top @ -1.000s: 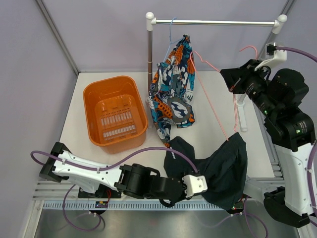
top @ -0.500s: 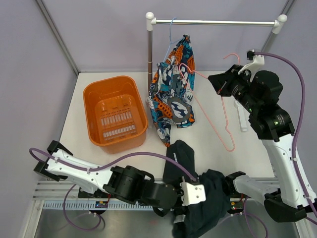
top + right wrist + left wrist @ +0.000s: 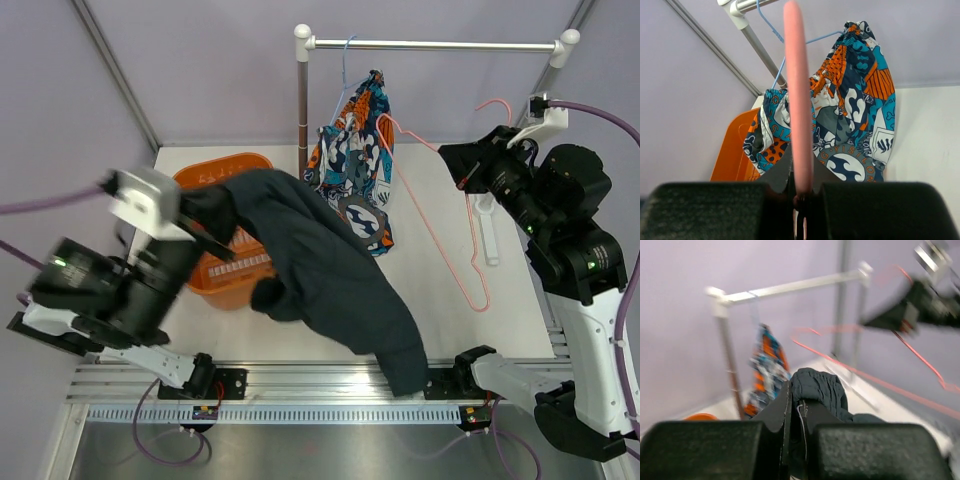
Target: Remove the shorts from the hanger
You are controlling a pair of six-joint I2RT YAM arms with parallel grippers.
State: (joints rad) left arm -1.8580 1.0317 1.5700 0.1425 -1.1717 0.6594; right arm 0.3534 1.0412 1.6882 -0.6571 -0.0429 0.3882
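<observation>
The orange basket (image 3: pixel 701 416) is below and outward of my left gripper. My left gripper will next carry the freed shorts outward over it, lower them inside and release.
The dark navy shorts (image 3: pixel 320 270) are off the pink hanger (image 3: pixel 476 303) and stretch from over the orange basket down to the table's front edge. My left gripper (image 3: pixel 197 215) is raised at the left, blurred, and shut on one end of them. In the left wrist view a fold of the shorts (image 3: pixel 820 390) bulges out between the shut jaws of the left gripper (image 3: pixel 797 390). At the right, my right gripper (image 3: pixel 457 162) is shut on the hanger's wire and holds it in the air. The right wrist view shows the hanger (image 3: pixel 797 100) rising from the right gripper (image 3: pixel 801 187).
Patterned blue-orange shorts (image 3: pixel 350 165) hang on a blue hanger from the rail (image 3: pixel 430 45), beside its post (image 3: pixel 302 100). The orange basket (image 3: pixel 215 180) stands at the left, partly under the dark shorts. Purple walls close in the table on three sides.
My left arm swung from the near edge up and to the left, dragging the dark shorts over the basket. The hanger came free of them and shifted slightly with the right gripper.
</observation>
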